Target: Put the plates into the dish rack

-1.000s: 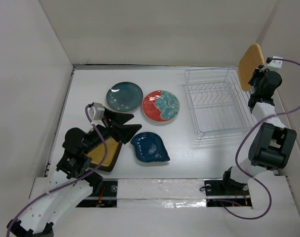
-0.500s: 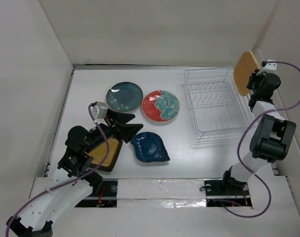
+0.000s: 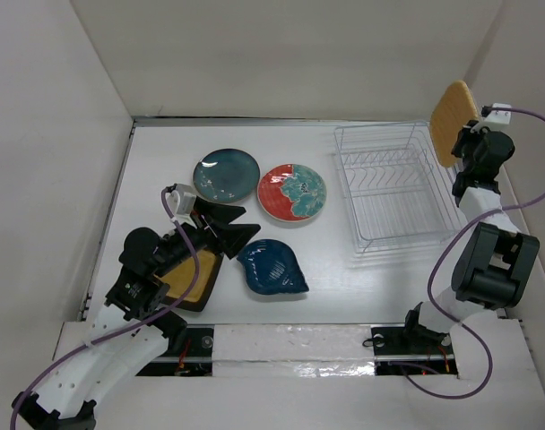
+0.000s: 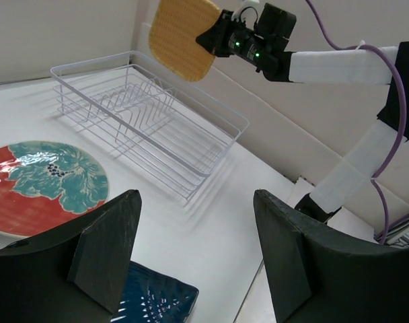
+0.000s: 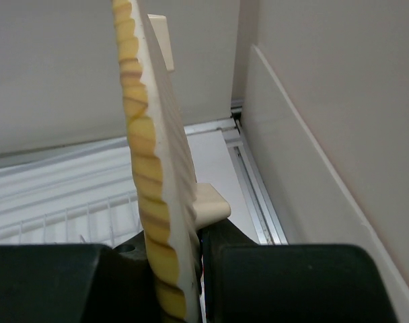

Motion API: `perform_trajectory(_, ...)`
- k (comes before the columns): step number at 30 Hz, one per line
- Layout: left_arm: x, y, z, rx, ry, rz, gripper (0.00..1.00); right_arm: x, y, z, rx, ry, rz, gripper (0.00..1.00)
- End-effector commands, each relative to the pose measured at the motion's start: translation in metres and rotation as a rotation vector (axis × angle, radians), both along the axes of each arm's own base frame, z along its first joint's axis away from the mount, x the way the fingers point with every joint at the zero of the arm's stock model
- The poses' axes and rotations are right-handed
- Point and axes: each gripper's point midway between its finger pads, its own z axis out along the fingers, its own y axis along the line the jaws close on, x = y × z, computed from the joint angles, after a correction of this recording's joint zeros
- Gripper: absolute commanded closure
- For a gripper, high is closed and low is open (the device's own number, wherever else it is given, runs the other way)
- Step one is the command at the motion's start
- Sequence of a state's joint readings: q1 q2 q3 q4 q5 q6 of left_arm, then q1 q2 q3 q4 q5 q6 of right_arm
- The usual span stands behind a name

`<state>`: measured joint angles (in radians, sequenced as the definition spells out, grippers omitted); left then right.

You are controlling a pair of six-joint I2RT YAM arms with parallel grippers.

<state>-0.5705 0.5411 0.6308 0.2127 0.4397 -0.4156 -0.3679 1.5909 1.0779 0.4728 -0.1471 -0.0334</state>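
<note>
I should next move my right gripper to the left in the top view and bring the plate down into the rack's end wires by the wall (image 3: 422, 161) (image 5: 121, 219), because those are empty.
My right gripper (image 3: 464, 141) is shut on the orange rounded-square plate (image 3: 450, 109), holding it on edge in the air above the right rim of the white wire dish rack (image 3: 393, 184). In the right wrist view the plate's edge (image 5: 147, 182) stands upright between the jaws. The left wrist view shows the plate (image 4: 181, 37) and rack (image 4: 144, 121) too. My left gripper (image 3: 220, 224) is open and empty above the mustard-yellow square plate (image 3: 190, 278). The dark teal plate (image 3: 226, 175), the red-and-teal plate (image 3: 291, 192) and the dark blue leaf plate (image 3: 272, 266) lie flat on the table.
White walls close in the table on the left, back and right; the right wall (image 3: 532, 179) is close beside my right arm. The rack holds no plates.
My right gripper swung the orange plate slightly left and down, then back up and right near the rack's right rim. The left arm shifted only slightly.
</note>
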Motion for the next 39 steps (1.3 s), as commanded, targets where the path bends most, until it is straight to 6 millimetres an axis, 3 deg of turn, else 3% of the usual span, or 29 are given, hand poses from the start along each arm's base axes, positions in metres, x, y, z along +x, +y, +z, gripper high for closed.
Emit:
perform_trajectory(1, -0.005, 0.001, 0.024, -0.03, -0.07, -0.01, 0.36, -0.01, 0.012, 0.098, -0.078, -0.262, 0.006, 1.0)
perform_trajectory(7, -0.006, 0.003, 0.027, -0.035, -0.079, -0.001, 0.36, 0.0, 0.023, 0.065, -0.044, -0.204, 0.032, 1.0)
perform_trajectory(11, -0.008, 0.003, 0.029, -0.042, -0.089, -0.007, 0.36, 0.008, 0.019, 0.033, -0.021, -0.149, 0.021, 1.0)
perform_trajectory(15, -0.007, 0.002, 0.025, -0.035, -0.078, -0.01, 0.36, 0.013, 0.019, 0.017, -0.011, -0.116, 0.03, 1.0)
perform_trajectory(27, -0.004, 0.0, 0.024, -0.031, -0.068, -0.009, 0.36, 0.011, 0.016, -0.01, -0.004, -0.087, -0.005, 1.0)
perform_trajectory(32, -0.005, 0.002, 0.026, -0.037, -0.076, -0.005, 0.36, 0.013, 0.026, -0.028, 0.011, -0.051, 0.004, 1.0)
perform_trajectory(34, -0.004, 0.001, 0.024, -0.033, -0.069, -0.005, 0.36, 0.014, 0.027, -0.026, 0.011, -0.059, 0.012, 1.0)
perform_trajectory(36, -0.007, 0.001, 0.027, -0.041, -0.079, -0.013, 0.36, 0.016, 0.031, -0.033, 0.021, -0.027, 0.015, 0.96)
perform_trajectory(37, -0.007, 0.002, 0.026, -0.04, -0.079, -0.011, 0.36, 0.021, 0.034, -0.028, 0.019, -0.026, 0.021, 0.88)
perform_trajectory(39, -0.005, 0.002, 0.026, -0.038, -0.074, 0.001, 0.36, 0.022, 0.031, -0.036, 0.031, 0.013, 0.005, 0.78)
